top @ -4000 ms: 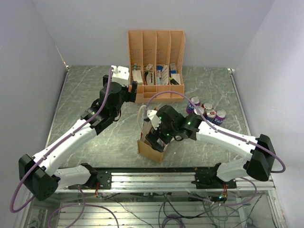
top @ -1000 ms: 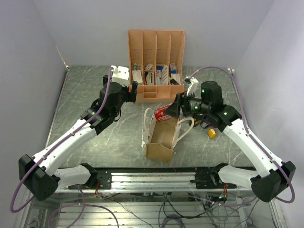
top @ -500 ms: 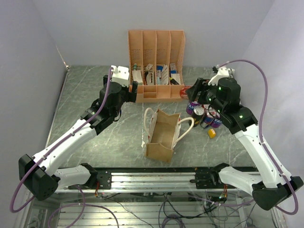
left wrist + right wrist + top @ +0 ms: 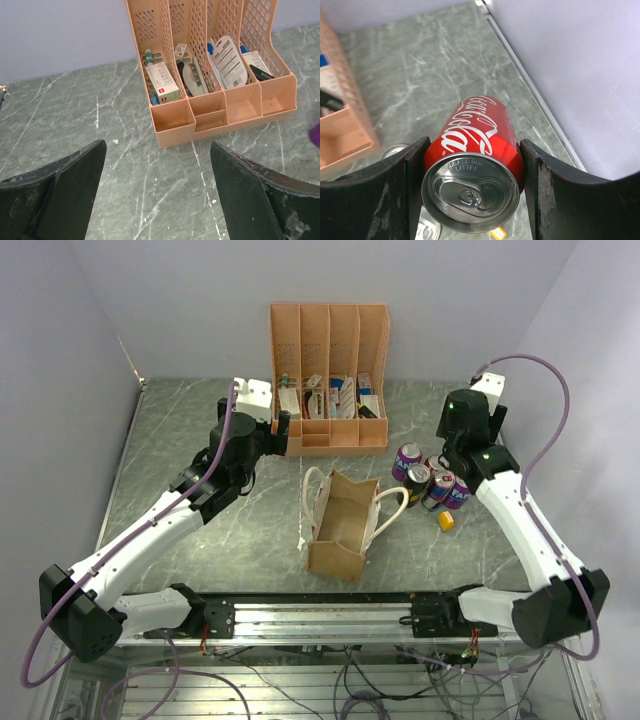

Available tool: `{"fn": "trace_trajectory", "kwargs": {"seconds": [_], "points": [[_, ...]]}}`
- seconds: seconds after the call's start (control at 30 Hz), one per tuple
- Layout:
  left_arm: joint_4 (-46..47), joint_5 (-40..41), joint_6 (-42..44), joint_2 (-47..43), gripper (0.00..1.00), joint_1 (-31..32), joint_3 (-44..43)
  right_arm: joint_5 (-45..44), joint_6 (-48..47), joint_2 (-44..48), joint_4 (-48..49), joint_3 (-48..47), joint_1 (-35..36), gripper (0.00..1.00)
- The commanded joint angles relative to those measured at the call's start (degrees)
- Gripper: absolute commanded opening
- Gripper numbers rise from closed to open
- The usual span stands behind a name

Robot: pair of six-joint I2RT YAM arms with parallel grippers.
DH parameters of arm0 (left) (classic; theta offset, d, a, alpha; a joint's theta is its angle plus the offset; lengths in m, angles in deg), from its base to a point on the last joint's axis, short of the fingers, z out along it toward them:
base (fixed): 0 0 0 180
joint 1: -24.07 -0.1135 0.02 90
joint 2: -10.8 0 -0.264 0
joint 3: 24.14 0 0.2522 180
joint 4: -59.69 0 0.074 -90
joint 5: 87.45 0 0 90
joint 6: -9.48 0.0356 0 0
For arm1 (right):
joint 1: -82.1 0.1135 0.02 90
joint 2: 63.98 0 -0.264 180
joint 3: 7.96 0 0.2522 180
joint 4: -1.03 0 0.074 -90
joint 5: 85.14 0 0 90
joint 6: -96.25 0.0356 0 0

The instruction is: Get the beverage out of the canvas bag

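The red Coca-Cola can (image 4: 479,134) needs to be lowered there next by my right gripper.
The canvas bag (image 4: 338,530) stands open near the table's front middle, tan with cream rope handles. My right gripper (image 4: 474,150) is shut on a red Coca-Cola can (image 4: 479,134), lid toward the camera, held in the air above the table's far right side. In the top view the right gripper (image 4: 452,438) is right of and beyond the bag, over the can cluster; the red can is hidden under the wrist there. My left gripper (image 4: 157,150) is open and empty, high over the table in front of the organizer, and it also shows in the top view (image 4: 284,436).
The orange-pink file organizer (image 4: 329,380) with small items stands at the back middle. Several cans, two of them purple, stand right of the bag, with a small yellow object (image 4: 445,520) beside them. The right wall and table edge (image 4: 540,100) are close to the right gripper.
My right arm lifted the red can out of the bag and carried it right and back, to above the can cluster. The bag stays open. The left arm has not moved.
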Motion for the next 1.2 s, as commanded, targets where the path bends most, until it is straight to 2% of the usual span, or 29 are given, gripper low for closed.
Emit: {"fn": "trace_trajectory", "kwargs": {"seconds": [0.0,0.3,0.53,0.97,1.17], "points": [[0.6,-0.4,-0.3,-0.8,0.95,0.3,-2.1,4.1,2.6,-3.8,4.9,0.3,-7.6,0.00],[0.5,-0.9,-0.6,-0.7,0.95,0.3,-2.2,24.8,7.6,-14.8,4.5,1.7,-21.5,0.00],[0.5,-0.9,-0.6,-0.9,0.95,0.4,-2.2,29.8,8.8,-18.9,6.5,4.1,-25.4,0.00],[0.4,-1.2,-0.7,-0.9,0.96,0.4,-2.3,31.6,9.3,-23.5,8.5,7.0,-26.0,0.00],[0.5,-1.2,-0.7,-0.8,0.95,0.4,-2.3,32.6,9.1,-24.5,9.4,7.8,-26.4,0.16]]}}
